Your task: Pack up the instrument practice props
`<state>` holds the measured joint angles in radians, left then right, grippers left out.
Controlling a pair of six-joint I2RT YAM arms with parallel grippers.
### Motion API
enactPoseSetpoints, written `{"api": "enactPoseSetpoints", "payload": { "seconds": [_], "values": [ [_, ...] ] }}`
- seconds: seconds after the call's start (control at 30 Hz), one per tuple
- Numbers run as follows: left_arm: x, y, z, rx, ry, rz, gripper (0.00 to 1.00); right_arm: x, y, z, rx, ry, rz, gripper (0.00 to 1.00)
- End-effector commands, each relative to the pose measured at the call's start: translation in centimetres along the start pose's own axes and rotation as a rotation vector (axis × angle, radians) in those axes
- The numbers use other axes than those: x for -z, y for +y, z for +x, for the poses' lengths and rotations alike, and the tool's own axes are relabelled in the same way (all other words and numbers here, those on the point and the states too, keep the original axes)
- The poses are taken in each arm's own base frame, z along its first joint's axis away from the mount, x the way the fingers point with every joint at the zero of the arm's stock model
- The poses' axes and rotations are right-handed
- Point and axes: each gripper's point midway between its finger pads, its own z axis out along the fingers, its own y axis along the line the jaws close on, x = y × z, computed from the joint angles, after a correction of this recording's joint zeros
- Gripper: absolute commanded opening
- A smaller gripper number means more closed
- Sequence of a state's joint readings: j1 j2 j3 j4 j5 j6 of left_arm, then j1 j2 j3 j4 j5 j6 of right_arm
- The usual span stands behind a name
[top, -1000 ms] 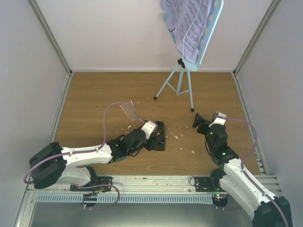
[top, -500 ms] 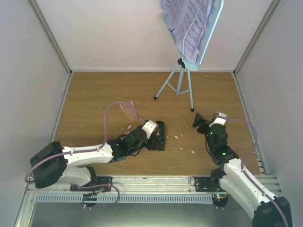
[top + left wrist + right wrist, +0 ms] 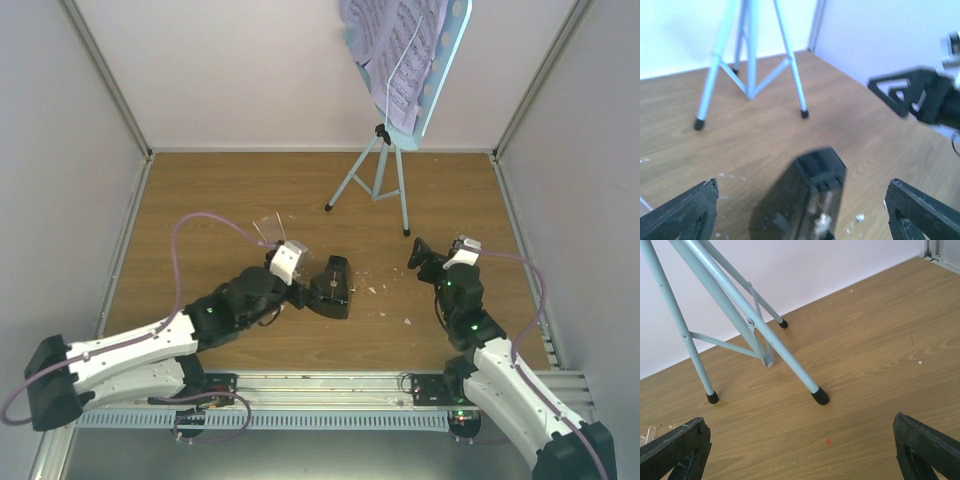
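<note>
The clear cover's edge farther from the music stand is next for my left gripper, which will move outward and tilt down onto it, because that piece lies apart from the metronome [image 3: 334, 287].
The small black metronome [image 3: 334, 287] rests on the wooden floor, ringed by white crumbs. In the left wrist view the metronome [image 3: 805, 200] lies just ahead of my open left gripper [image 3: 800, 222], between the lines of its fingers but not touched. My left gripper [image 3: 306, 288] sits just left of it. A clear cover piece [image 3: 266, 228] lies farther back left. The light blue music stand [image 3: 392, 170] stands at the back, with lilac sheet-music pages [image 3: 385, 50] on its desk. My right gripper [image 3: 420, 255] is open and empty, facing the stand's legs [image 3: 740, 305].
White walls close the floor at the back and sides. The stand's three black-tipped feet [image 3: 820, 396] spread over the back of the floor. A metal rail [image 3: 320, 385] runs along the near edge. Crumbs [image 3: 407, 322] lie between the arms.
My left gripper has pulled back to the left off the metronome, which stays on the floor. The left arm has swung higher. The right arm has barely moved.
</note>
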<state>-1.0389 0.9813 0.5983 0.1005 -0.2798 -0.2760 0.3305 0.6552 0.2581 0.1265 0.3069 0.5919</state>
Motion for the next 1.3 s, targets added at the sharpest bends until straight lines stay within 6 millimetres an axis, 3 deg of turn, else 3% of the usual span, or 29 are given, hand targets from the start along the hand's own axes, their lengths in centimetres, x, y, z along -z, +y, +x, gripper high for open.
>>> {"api": "enactPoseSetpoints", "payload": {
  "seconds": [0.0, 0.1, 0.2, 0.37, 0.5, 0.83, 1.1, 1.27],
  "values": [
    [1.2, 4.6, -3.3, 0.030, -0.019, -0.170, 0.89, 0.0, -0.4, 0.1, 0.052, -0.005, 0.008, 1.00],
    [0.4, 11.3, -2.0, 0.135, 0.105, -0.320, 0.84, -0.1, -1.0, 0.1, 0.084, 0.004, 0.048, 1.00],
    [-0.7, 16.4, -0.7, 0.275, 0.153, -0.377, 0.81, -0.2, -1.5, 0.5, 0.104, 0.027, 0.079, 1.00],
    [-2.6, 22.7, 1.8, 0.455, 0.216, -0.499, 0.79, -0.1, -1.7, 1.0, 0.099, 0.032, 0.076, 1.00],
    [-4.4, 26.0, 4.4, 0.536, 0.287, -0.578, 0.74, 0.1, -1.6, 1.1, 0.085, 0.011, 0.052, 1.00],
    [-8.9, 28.6, 7.9, 0.540, 0.397, -0.607, 0.52, 0.0, -1.3, 1.6, 0.091, 0.025, 0.028, 1.00],
    [-8.9, 30.0, 11.0, 0.553, 0.444, -0.689, 0.50, -0.2, -1.0, 2.1, 0.084, 0.041, 0.008, 1.00],
    [-9.1, 30.2, 11.9, 0.551, 0.455, -0.708, 0.46, -0.4, -0.9, 2.5, 0.088, 0.059, 0.004, 1.00]
  ]
}}
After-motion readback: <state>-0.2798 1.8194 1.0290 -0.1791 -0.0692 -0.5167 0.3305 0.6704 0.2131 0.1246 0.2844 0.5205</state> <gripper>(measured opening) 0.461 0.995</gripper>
